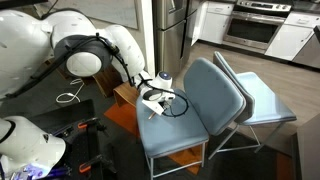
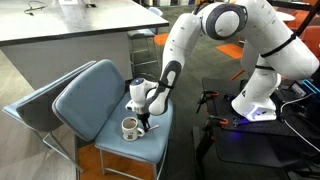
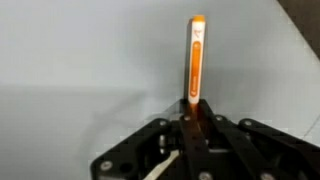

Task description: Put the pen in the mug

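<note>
The gripper hangs low beside the mug's opening [image 2: 129, 122], which lies outward, so next the robot needs to raise it past the mug's rim, tilt it over the rim, lower it and release the pen.
My gripper [image 3: 193, 112] is shut on the pen [image 3: 196, 55], a white stick with orange markings that points away from the camera over the blue-grey chair seat. A thin tan sliver [image 3: 163, 166] shows low among the jaws; I cannot tell what it is. The mug [image 2: 130, 126], small and white with a dark inside, stands on the front of the chair seat [image 2: 100, 100]. In that exterior view the gripper [image 2: 147, 118] hangs low just beside the mug. In an exterior view the gripper [image 1: 153, 100] hides the mug. The mug is out of the wrist view.
A second, paler chair [image 1: 265, 100] is nested behind the blue one. A black cable loop [image 1: 176, 105] hangs by the gripper over the seat. A wooden side table [image 1: 125, 95] and a grey counter [image 2: 70, 35] stand close by. The robot base [image 2: 255, 105] is next to the chair.
</note>
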Motion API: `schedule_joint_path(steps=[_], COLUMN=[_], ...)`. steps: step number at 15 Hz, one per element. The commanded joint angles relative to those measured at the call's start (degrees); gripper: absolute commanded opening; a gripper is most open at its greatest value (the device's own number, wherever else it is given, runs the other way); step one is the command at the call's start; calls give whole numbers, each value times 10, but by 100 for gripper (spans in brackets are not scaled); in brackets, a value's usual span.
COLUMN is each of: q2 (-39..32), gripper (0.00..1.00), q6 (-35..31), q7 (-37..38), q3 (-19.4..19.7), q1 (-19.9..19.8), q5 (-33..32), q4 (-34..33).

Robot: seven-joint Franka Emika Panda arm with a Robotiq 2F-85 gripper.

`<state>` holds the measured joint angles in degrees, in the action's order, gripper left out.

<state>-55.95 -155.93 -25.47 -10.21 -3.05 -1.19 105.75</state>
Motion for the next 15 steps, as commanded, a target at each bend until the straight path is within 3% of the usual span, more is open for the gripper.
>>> schedule_joint_path(steps=[1,7,10,15], q2=[49,145,209,251], gripper=[3,3,3,3], q6=[5,-6,-49,-177], q7=[30,47,41,-16], q3=[6,8,3,-80], q1=[-3,-15,-27,-106], q5=[-12,-4,0,14], q4=[55,145,199,234])
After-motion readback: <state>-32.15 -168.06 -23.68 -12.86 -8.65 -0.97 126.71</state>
